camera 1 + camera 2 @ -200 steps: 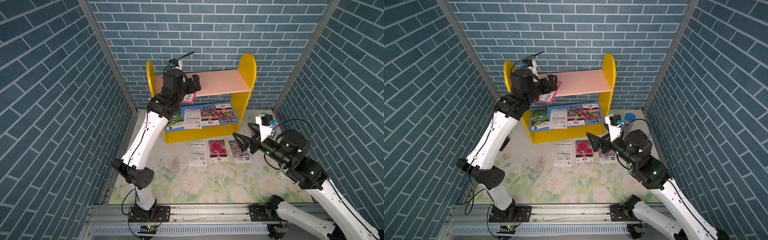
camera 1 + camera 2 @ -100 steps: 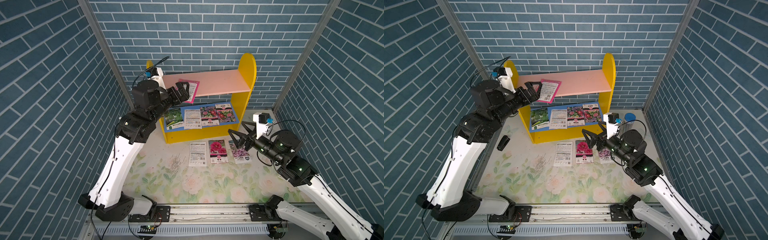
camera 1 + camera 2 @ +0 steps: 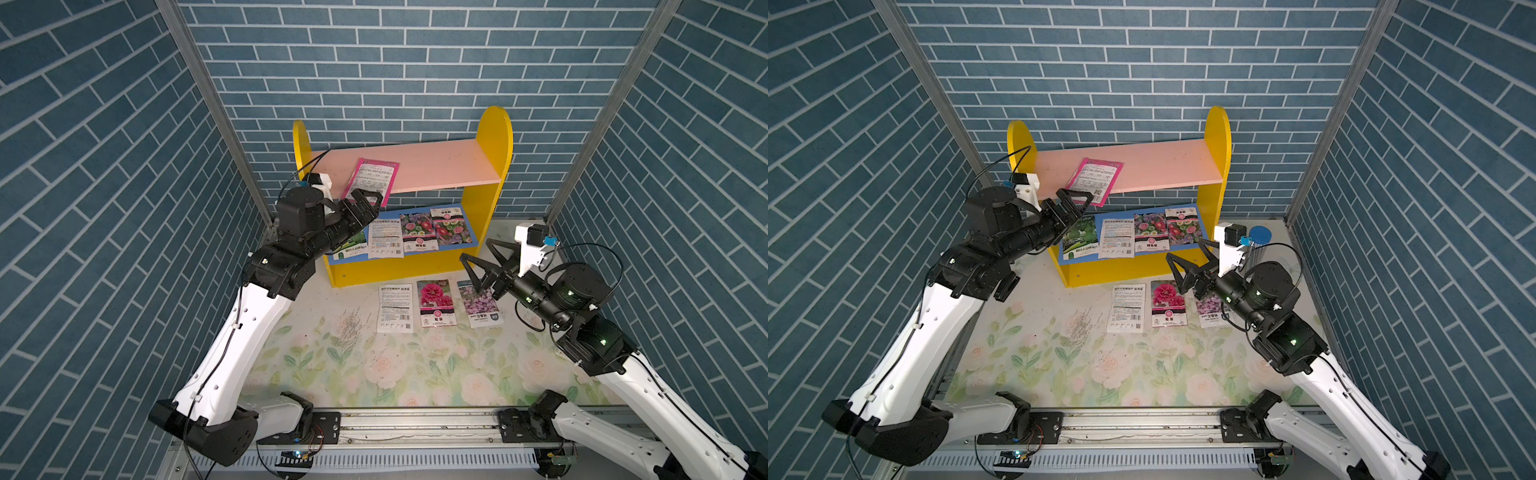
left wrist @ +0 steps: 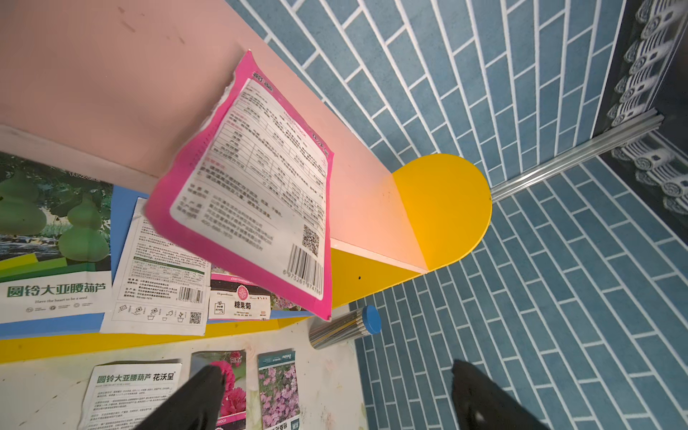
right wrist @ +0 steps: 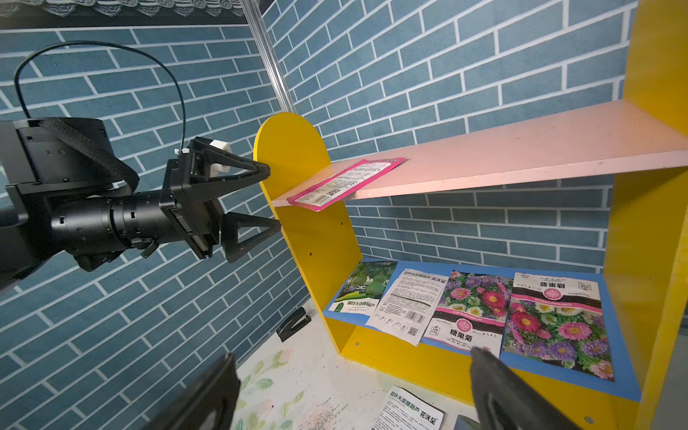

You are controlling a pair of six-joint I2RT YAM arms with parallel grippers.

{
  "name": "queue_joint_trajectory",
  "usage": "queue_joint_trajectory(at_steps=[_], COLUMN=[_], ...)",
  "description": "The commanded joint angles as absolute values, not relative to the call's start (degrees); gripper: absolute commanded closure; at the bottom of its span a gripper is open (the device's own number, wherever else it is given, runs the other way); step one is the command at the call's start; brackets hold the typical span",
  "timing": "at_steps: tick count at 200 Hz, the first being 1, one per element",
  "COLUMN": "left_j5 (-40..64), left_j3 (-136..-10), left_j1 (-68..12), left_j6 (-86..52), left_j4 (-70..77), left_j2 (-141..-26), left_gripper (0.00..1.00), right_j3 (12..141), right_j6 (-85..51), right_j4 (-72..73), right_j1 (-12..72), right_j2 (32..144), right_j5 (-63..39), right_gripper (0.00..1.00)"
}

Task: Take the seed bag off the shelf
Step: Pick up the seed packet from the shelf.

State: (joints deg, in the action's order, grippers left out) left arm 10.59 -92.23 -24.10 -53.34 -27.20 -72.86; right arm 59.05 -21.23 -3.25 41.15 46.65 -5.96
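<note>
The bag's lower corner (image 3: 348,194) juts past the upper board's front edge. My left gripper eases outward toward the shelf (image 3: 493,137) next and brings its open fingers around that corner.
The shelf (image 3: 493,137) (image 3: 1217,137) stands against the back wall. A pink-edged seed bag (image 3: 371,180) (image 3: 1095,179) (image 4: 253,186) (image 5: 346,180) lies print side up on its pink upper board, one corner hanging over the front edge. My left gripper (image 3: 370,203) (image 3: 1077,203) (image 5: 273,198) (image 4: 335,376) is open and empty just in front of and below that corner, not touching it. My right gripper (image 3: 477,251) (image 3: 1185,249) (image 5: 353,366) hovers open and empty above the table by the shelf's right foot.
Several seed bags (image 3: 415,232) lie on the blue lower board, and three more (image 3: 434,302) on the floral table in front. A blue-capped tube (image 3: 1260,235) (image 4: 346,327) stands right of the shelf, and a black stapler (image 5: 294,323) lies left of it. Spilled seeds (image 3: 353,328) dot the table.
My left arm has drawn back from above the upper board and its gripper now sits lower, off the board's front edge. The pink bag stays on the board. My right gripper edged toward the shelf.
</note>
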Motion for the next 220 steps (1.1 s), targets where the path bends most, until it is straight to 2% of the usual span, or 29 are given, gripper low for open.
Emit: queue_joint_trajectory(at_steps=[1,31,75,125,180,220], left_j5=[10.9,11.2,12.0,14.0,14.9,15.5], left_j3=[-91.0,-90.1,-89.8,-90.0,-89.7,-88.8], left_j1=[-23.5,-22.2,-19.7,-17.7,-16.9,-16.0], left_j6=[-55.7,-56.9,-58.1,-59.1,-59.1,-59.2], left_j4=[-23.5,-21.1,-17.8,-15.4,-15.2,-15.0], left_j2=[-73.0,-74.2,-76.8,-79.0,-79.3,-79.4], left_gripper=[0.00,0.04,0.15,0.30,0.51,0.58], right_j3=[58.6,58.9,58.9,59.0,58.7,57.8], right_j6=[-22.0,-21.2,-20.6,-19.8,-19.9,-20.0], right_j4=[-2.2,-2.6,-2.5,-2.6,-2.4,-2.3], right_j1=[41.0,41.0,41.0,40.9,40.8,40.9], right_j2=[45.4,45.3,46.0,46.5,46.7,46.1], right_j5=[-4.7,-4.7,-5.4,-5.1,-4.7,-4.7], right_gripper=[0.02,0.02,0.02,0.02,0.02,0.02])
